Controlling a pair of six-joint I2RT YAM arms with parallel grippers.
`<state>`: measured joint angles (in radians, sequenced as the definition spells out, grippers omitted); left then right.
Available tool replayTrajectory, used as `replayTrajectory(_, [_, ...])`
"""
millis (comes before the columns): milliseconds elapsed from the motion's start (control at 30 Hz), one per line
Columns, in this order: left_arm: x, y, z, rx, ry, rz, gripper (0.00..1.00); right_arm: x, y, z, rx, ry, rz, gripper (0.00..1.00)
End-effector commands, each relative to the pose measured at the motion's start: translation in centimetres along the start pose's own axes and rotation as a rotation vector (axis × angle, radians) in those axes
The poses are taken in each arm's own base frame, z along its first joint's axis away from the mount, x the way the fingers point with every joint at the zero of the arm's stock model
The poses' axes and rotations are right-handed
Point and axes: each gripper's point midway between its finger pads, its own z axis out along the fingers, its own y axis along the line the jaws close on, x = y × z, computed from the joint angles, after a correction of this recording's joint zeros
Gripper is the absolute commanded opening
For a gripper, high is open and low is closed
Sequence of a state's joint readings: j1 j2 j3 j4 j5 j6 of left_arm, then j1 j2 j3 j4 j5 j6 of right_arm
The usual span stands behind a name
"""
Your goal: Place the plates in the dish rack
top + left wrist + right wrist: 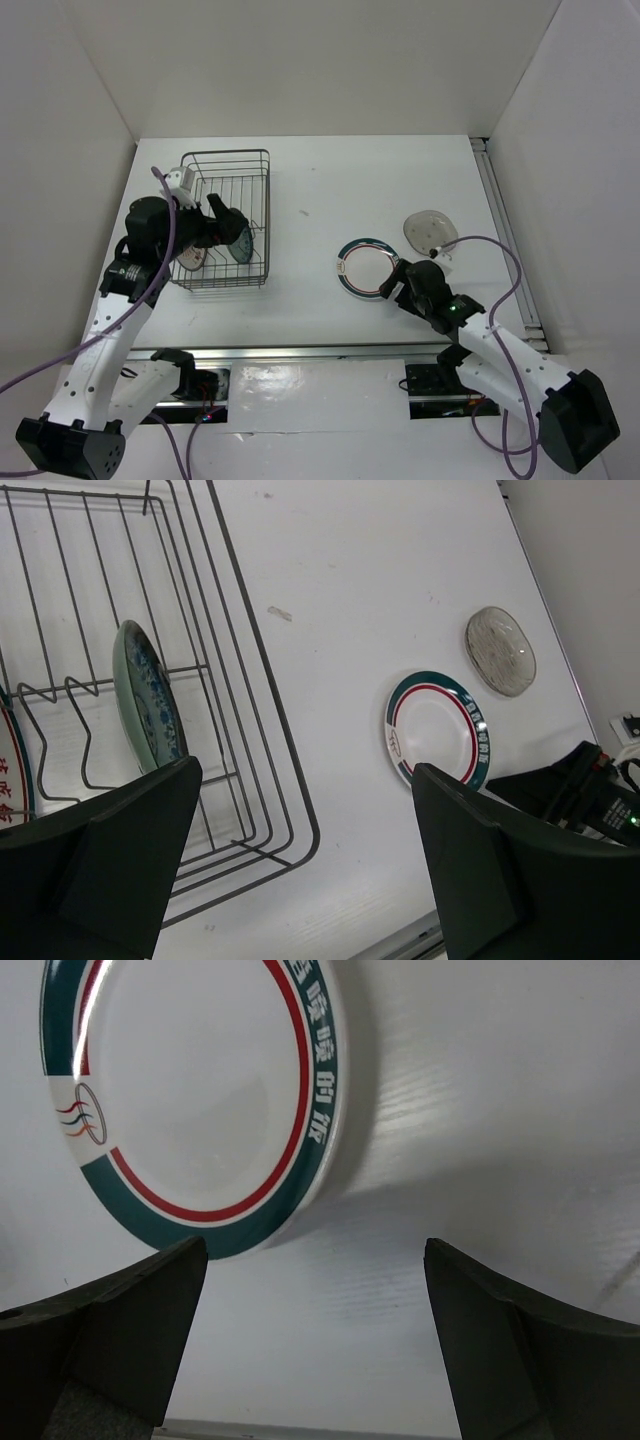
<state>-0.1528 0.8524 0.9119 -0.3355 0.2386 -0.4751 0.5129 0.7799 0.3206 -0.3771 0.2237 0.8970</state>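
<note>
The plate comes next: my right gripper moves down toward it and closes across its lettered near rim (316,1138).
The dark wire dish rack (226,153) stands at the left. A teal-blue patterned plate (241,244) stands on edge between its tines, clear in the left wrist view (150,705). A white plate with red characters sits in the rack's near-left corner. My left gripper (238,228) hovers open and empty over the rack's right side (305,770). A white plate with blue and red rim rings (365,268) lies flat on the table. My right gripper (392,283) is open and empty just at its near-right edge (315,1250). A greyish-beige plate (430,230) lies farther right.
The ringed plate (190,1090) fills the upper left of the right wrist view, its rim just beyond my fingertips. White walls enclose the table on three sides. A metal rail (510,240) runs along the right edge. Purple cables trail from both arms.
</note>
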Motion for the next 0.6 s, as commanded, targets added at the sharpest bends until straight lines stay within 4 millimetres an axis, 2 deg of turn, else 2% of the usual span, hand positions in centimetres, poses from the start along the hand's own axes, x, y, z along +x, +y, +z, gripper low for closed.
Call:
replayTrajectory(0, [-2.3, -2.0, -0.8, 0.081, -0.065, 0.033, 1.0, -2.0, 3.0, 1.0, -0.106, -0.09, 0.013, 0.96])
replayTrajectory(133, [-2.3, -2.3, -1.1, 0.095, -0.068, 0.037, 1.0, -1.1, 2.7, 2.4, -0.103, -0.075, 0.019, 0.93])
replayTrajectory(167, [-2.3, -2.3, -1.1, 0.095, -0.069, 0.037, 1.0, -0.6, 2.4, 2.7, -0.105, -0.065, 0.017, 0.89])
replayTrajectory(200, [-2.3, -2.3, -1.1, 0.095, -0.069, 0.037, 1.0, -0.8, 2.8, 2.9, -0.127, -0.08, 0.032, 0.88])
replayTrajectory(233, [-2.0, -2.1, -1.0, 0.092, -0.061, 0.034, 1.0, -0.3, 2.2, 3.3, -0.116, -0.072, 0.03, 0.87])
replayTrajectory(267, [-2.0, -2.1, -1.0, 0.092, -0.06, 0.034, 1.0, -0.1, 2.5, 3.4, -0.136, -0.066, 0.031, 0.87])
replayTrajectory(400, [-1.9, -2.3, -1.0, 0.1, -0.057, 0.034, 1.0, 0.0, 1.9, 4.2, -0.121, -0.072, 0.042, 0.79])
replayTrajectory(533, [-1.8, -2.4, -1.0, 0.11, -0.052, 0.035, 1.0, -0.1, 1.9, 4.5, -0.144, -0.067, 0.065, 0.59])
replayTrajectory(567, [-2.0, -2.5, -1.0, 0.113, -0.061, 0.038, 1.0, 0.1, 1.8, 4.5, -0.154, -0.062, 0.065, 0.5])
